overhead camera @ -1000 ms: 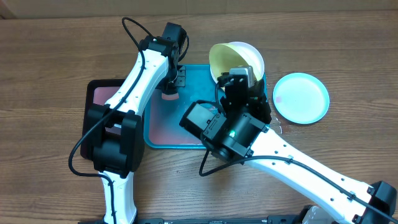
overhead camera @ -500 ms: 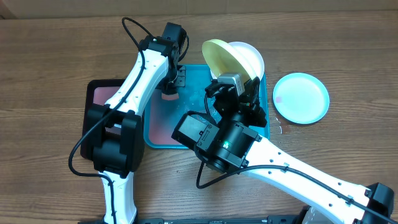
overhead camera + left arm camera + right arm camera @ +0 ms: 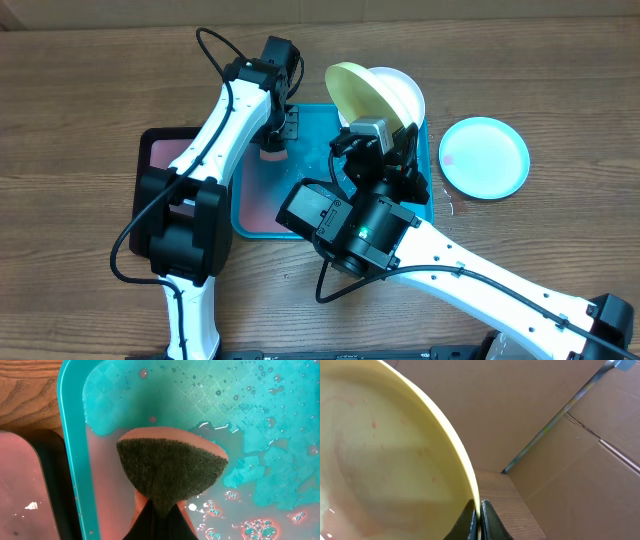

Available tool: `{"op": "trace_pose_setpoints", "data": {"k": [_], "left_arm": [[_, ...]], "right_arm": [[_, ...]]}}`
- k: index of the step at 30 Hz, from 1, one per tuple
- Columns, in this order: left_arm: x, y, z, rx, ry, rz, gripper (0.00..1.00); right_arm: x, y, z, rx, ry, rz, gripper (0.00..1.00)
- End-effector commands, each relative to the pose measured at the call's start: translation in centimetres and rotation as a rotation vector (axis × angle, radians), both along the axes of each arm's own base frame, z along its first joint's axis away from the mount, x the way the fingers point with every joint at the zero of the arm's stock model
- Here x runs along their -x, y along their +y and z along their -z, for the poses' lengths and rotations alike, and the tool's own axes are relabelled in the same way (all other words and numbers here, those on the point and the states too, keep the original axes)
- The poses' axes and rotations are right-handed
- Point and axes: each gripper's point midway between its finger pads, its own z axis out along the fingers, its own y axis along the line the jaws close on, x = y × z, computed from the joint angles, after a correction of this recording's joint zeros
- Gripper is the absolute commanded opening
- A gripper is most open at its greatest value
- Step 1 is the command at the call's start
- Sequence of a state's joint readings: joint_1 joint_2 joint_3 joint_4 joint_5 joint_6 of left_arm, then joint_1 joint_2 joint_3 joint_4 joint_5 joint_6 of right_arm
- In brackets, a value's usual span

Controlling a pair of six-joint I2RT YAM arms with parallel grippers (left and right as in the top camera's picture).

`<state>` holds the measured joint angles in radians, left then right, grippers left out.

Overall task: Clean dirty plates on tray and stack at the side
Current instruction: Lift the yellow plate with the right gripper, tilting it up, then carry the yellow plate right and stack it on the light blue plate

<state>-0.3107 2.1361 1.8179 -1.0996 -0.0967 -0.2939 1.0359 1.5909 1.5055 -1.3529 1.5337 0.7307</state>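
My right gripper will swing across and lower the yellow plate [image 3: 354, 95] flat onto the light blue plate [image 3: 484, 157], since that lies below, to its right in the overhead view.
My right gripper [image 3: 479, 519] is shut on the rim of the yellow plate [image 3: 354, 95], holding it on edge above the tray's far right end; faint red-orange specks show on its face [image 3: 385, 460]. The white plate [image 3: 405, 92] lies behind it at the tray's far right. The light blue plate [image 3: 484, 157] lies on the table right of the turquoise tray [image 3: 315, 120]. My left gripper [image 3: 162, 510] is shut on a sponge [image 3: 172, 470] with a dark scrub face, held over the tray's wet left end [image 3: 70, 445]; the sponge also shows in the overhead view [image 3: 271, 152].
A smaller black-rimmed pinkish tray [image 3: 165, 150] sits left of the turquoise tray. Pinkish soapy water pools in the turquoise tray [image 3: 280, 490]. Plain brown panels [image 3: 580, 435] stand beyond the table's far edge.
Between one second ago and half a second ago my right arm shifted left, carrying the yellow plate leftwards and turning it more on edge. It is still since. The left arm has not moved.
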Motion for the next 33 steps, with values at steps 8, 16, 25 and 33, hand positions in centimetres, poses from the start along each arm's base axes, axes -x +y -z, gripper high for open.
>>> {"op": "trace_pose_setpoints", "data": {"k": [8, 16, 25, 33], "left_arm": [[0.1, 0.0, 0.0, 0.016, 0.001, -0.022, 0.04], [0.1, 0.0, 0.0, 0.016, 0.001, -0.022, 0.04], [0.1, -0.1, 0.0, 0.016, 0.001, -0.021, 0.04], [0.1, -0.1, 0.0, 0.016, 0.001, -0.021, 0.04]], "right_arm": [[0.2, -0.2, -1.6, -0.018, -0.055, 0.006, 0.04], [0.2, -0.2, -1.4, -0.026, -0.045, 0.003, 0.04], [-1.3, -1.0, 6.3, -0.318, 0.332, 0.028, 0.04], [-3.3, -3.5, 13.0, -0.693, 0.737, 0.052, 0.04]]}}
